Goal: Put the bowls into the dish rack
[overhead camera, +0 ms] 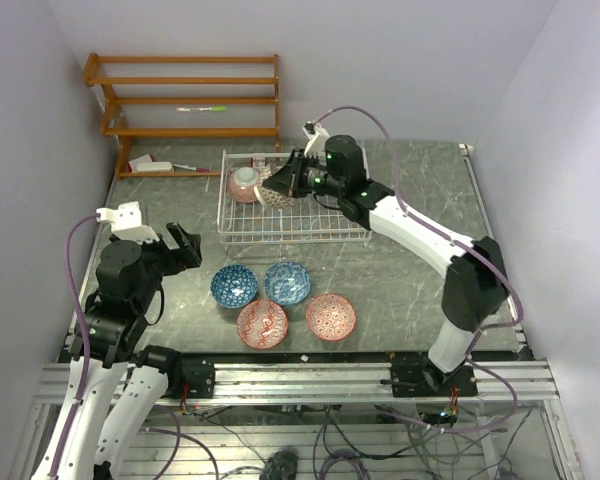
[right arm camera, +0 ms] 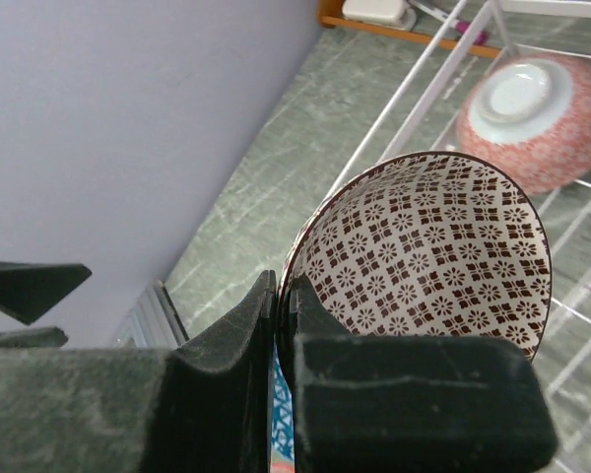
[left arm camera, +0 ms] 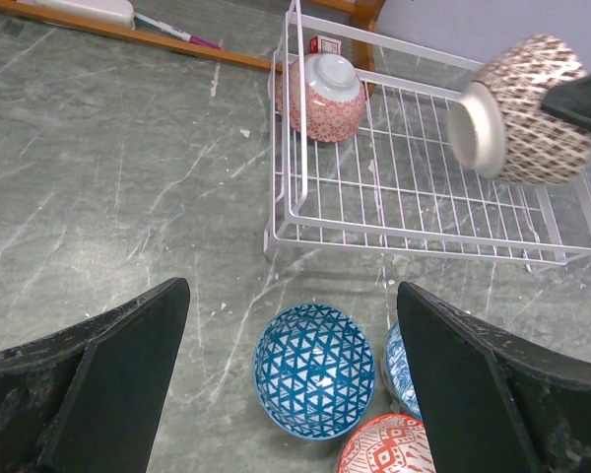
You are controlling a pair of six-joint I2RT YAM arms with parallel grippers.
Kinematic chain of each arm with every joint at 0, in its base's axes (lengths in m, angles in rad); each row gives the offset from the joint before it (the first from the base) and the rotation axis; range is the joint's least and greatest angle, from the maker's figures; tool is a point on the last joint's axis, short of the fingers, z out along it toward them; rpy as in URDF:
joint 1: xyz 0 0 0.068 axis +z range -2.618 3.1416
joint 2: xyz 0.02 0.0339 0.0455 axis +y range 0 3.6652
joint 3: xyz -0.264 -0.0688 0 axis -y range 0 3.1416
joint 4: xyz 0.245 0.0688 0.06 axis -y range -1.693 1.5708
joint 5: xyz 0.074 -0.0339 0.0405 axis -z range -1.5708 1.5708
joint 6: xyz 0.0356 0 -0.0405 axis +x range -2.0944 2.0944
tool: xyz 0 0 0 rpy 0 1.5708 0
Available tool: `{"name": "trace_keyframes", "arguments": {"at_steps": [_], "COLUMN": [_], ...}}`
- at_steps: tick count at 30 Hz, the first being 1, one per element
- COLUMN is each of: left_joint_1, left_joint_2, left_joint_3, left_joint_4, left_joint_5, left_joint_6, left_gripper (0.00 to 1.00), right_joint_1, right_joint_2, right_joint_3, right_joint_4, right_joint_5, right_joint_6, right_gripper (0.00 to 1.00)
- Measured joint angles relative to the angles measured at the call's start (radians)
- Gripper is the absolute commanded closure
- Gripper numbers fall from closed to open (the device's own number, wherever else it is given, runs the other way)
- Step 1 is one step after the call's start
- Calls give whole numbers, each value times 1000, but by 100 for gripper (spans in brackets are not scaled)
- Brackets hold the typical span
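Note:
The right gripper lowers the brown-and-white bowl next until it rests on the rack's wires (overhead camera: 271, 212) (right arm camera: 575, 251), which are bare beside the red-and-white bowl, then releases the bowl's rim.
The white wire dish rack (overhead camera: 310, 225) stands at the back centre. A red-and-white bowl (overhead camera: 244, 184) lies in its left end, foot ring up. My right gripper (overhead camera: 286, 180) is shut on the rim of the brown-and-white bowl (overhead camera: 274, 187) and holds it on edge above the rack, next to the red-and-white bowl. In the right wrist view the gripper (right arm camera: 284, 291) pinches that bowl's rim (right arm camera: 433, 261). Two blue bowls (overhead camera: 234, 286) (overhead camera: 287, 282) and two red bowls (overhead camera: 262, 323) (overhead camera: 331, 316) sit upright on the table. My left gripper (overhead camera: 180, 248) is open, left of them and above the left blue bowl (left arm camera: 318, 370).
An orange-brown wooden shelf unit (overhead camera: 190, 100) stands at the back left against the wall, with small items on its lowest shelf. Walls close in on the left, right and back. The left wrist view shows the rack (left arm camera: 414, 197) with the red-and-white bowl (left arm camera: 320, 96) and the held bowl (left arm camera: 522, 110).

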Motion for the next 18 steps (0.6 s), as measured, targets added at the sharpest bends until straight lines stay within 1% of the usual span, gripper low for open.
{"name": "trace_keyframes", "arguments": {"at_steps": [7, 11, 18], "left_joint_1": [0, 0, 0], "left_joint_2": [0, 0, 0], "left_joint_3": [0, 0, 0], "left_joint_4": [0, 0, 0], "left_joint_5": [0, 0, 0], "left_joint_6": [0, 0, 0], "left_gripper": [2, 2, 3], "right_joint_1": [-2, -9, -34], "right_joint_2": [215, 321, 428], "right_joint_3": [14, 14, 14], "right_joint_4": [249, 354, 516], "right_joint_5": [-98, -135, -179], "right_joint_6": [146, 237, 376], "right_gripper": [100, 100, 100]}}
